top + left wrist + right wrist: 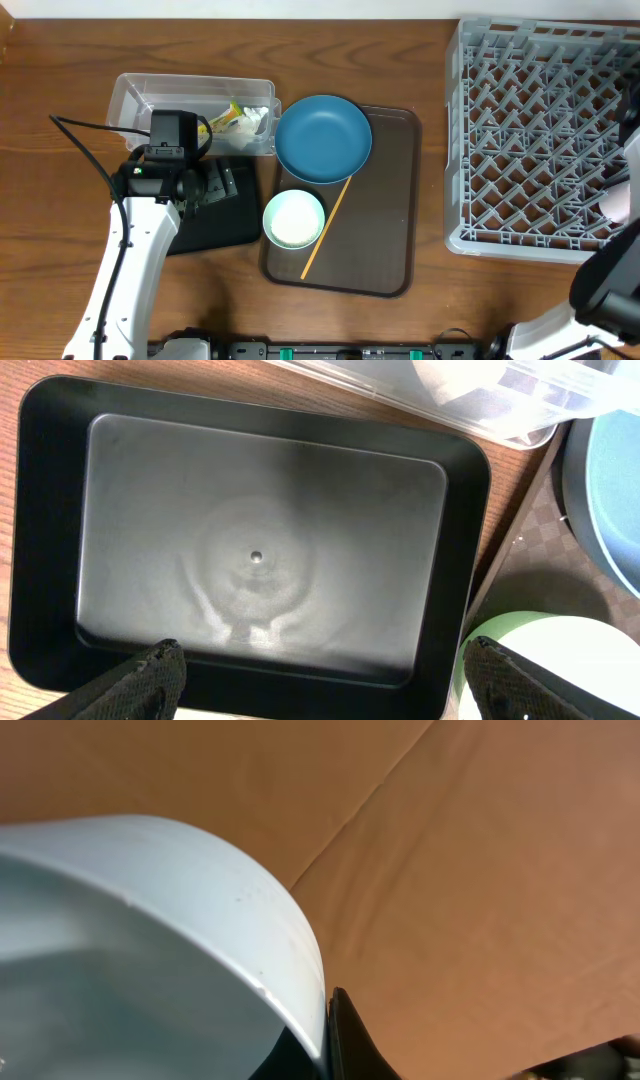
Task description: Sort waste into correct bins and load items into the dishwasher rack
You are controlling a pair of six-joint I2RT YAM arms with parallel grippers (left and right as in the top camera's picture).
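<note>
My right gripper is holding the light blue bowl (632,150) and needs to move it to the left in the overhead view next, then lower it onto the grid.
My left gripper (215,185) (330,682) is open and empty, low over the shallow black bin (230,225) (40,510), whose floor is bare. The clear tub (130,95) (520,410) behind it holds the orange and yellow-green wrapper (228,117) and the white tissue (258,118). The dark blue plate (322,138), the pale mint bowl (294,218) (560,660) and the wooden stick (325,228) lie on the brown tray (380,230). My right gripper (330,1035) is shut on the rim of the light blue bowl (150,920) (632,150) at the right edge of the grey rack (530,140). No rice shows.
A small pinkish-white cup (612,205) shows at the rack's right side, beside my right arm (610,285). The left arm's cable (85,150) loops over the table left of the bins. The right wrist view faces a brown surface (480,870).
</note>
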